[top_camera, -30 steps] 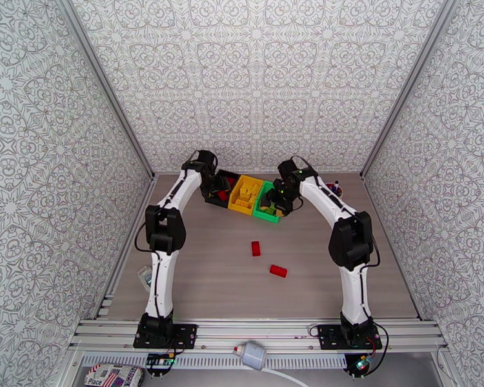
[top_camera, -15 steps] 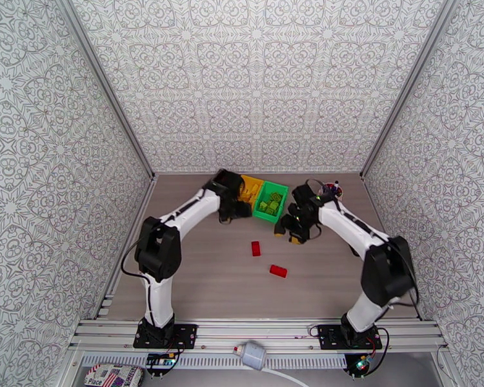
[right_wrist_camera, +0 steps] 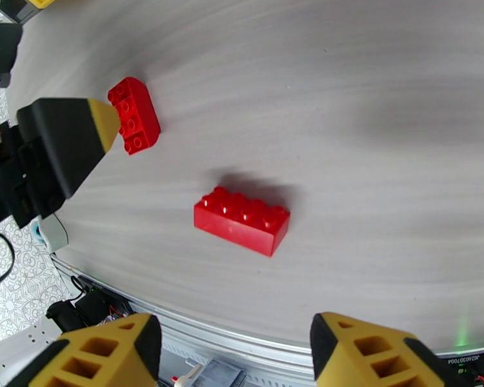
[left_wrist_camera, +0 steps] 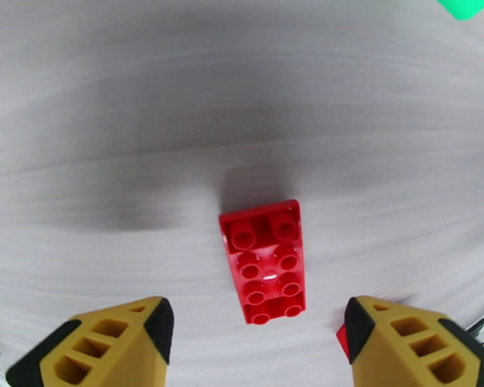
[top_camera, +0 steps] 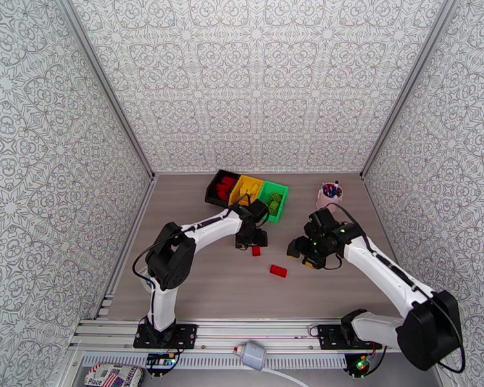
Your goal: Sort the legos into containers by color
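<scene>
My left gripper lowers over the red lego next, then closes, to get the red lego's long sides between its fingers.
Two red legos lie on the table: one [top_camera: 255, 251] [left_wrist_camera: 264, 261] directly under my left gripper [top_camera: 251, 239] [left_wrist_camera: 255, 327], which is open with its yellow fingertips on either side of the brick's near end. The other red brick [top_camera: 278, 271] [right_wrist_camera: 242, 220] lies ahead of my right gripper [top_camera: 299, 248] [right_wrist_camera: 235, 337], also open and holding nothing. The first brick [right_wrist_camera: 134, 124] also appears in the right wrist view, beside the left gripper's finger [right_wrist_camera: 68, 146]. The black bin [top_camera: 218, 190] holds red bricks, the yellow bin [top_camera: 245, 188] yellow ones and the green bin [top_camera: 274, 200] green ones.
A pink cup of pens [top_camera: 330, 193] stands at the back right, just behind the right arm. The metal rail [top_camera: 255, 330] runs along the table's near edge. Patterned walls close in the back and both sides.
Both arms have swung away from the bins toward the table's middle. The left gripper now hovers over one red brick and the right gripper has come down near the other.
</scene>
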`<state>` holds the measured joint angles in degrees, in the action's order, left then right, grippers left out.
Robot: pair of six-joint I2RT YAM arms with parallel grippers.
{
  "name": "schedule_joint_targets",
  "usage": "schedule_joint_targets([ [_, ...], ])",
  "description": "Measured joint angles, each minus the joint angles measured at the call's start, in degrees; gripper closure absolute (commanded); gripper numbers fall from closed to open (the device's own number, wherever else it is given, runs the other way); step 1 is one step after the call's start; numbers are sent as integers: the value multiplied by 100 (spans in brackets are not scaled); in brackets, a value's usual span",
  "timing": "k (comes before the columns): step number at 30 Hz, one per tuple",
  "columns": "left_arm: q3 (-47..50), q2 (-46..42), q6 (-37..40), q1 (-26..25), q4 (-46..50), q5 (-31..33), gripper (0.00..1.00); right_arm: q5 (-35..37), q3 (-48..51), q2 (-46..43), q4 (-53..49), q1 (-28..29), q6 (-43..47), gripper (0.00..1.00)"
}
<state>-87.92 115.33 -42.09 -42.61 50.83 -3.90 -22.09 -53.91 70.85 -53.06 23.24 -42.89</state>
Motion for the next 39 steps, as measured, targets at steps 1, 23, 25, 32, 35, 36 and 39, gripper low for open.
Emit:
schedule_joint_targets([
  [1,-2,39,-4,-24,9,20,28,2,28,-55,-7,13,-24,34],
  [23,-212,608,-136,-306,330,391,66,61,101,-411,-101,44,-87,34],
  [25,-216,599,-111,-304,334,400,68,59,101,-328,-50,48,-92,34],
  [32,-125,267,-74,-155,225,348,71,39,2,310,199,291,-175,34],
  [35,-17,-52,-11,24,68,208,72,37,-245,715,297,472,-192,34],
  [36,9,-149,11,90,7,175,72,35,-354,852,332,535,-195,34],
  [39,31,-343,50,254,-98,68,73,20,-739,1285,409,721,-190,35],
])
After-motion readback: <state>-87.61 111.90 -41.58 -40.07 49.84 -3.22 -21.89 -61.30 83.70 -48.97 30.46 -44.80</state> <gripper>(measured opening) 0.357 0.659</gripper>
